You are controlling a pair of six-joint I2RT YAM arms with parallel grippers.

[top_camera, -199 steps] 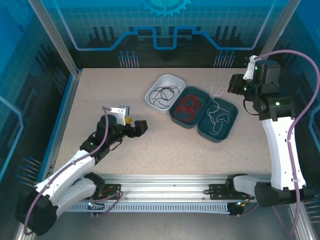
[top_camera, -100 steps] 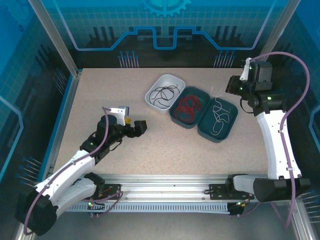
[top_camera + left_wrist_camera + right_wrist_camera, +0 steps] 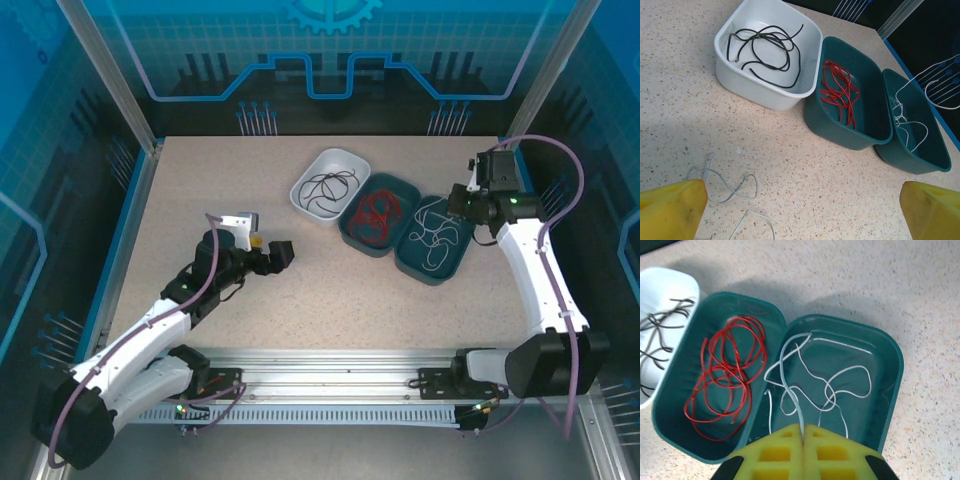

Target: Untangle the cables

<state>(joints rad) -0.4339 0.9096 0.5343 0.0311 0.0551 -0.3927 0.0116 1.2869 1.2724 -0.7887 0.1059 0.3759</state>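
Observation:
The trailing length of the cable already hangs inside the teal bin with white cables. I should lower my right gripper toward the bottom of the teal bin (image 3: 433, 240) (image 3: 827, 382) and let go of its cable.
The cables lie sorted by colour. Black cables (image 3: 328, 187) (image 3: 765, 47) are in a white bin, red cables (image 3: 375, 213) (image 3: 725, 380) in the middle teal bin, and white cables (image 3: 436, 232) (image 3: 840, 385) in the right teal bin. My right gripper (image 3: 455, 200) (image 3: 803, 432) hangs over the right bin, shut on a white cable (image 3: 782, 375) that trails down into it. Another loose white cable (image 3: 725, 185) lies looped on the table just ahead of my left gripper (image 3: 272, 252) (image 3: 800, 210), which is open with nothing between its fingers.
The white bin (image 3: 345, 155) (image 3: 755, 92), middle teal bin (image 3: 345, 232) (image 3: 835, 132) and right teal bin (image 3: 462, 250) (image 3: 895, 370) stand side by side at the table's centre back. Speckled tabletop (image 3: 200, 190) lies open to their left and in front of them.
My right arm has swung in and down over the right teal bin, bringing the held white cable into it. The left arm has not moved.

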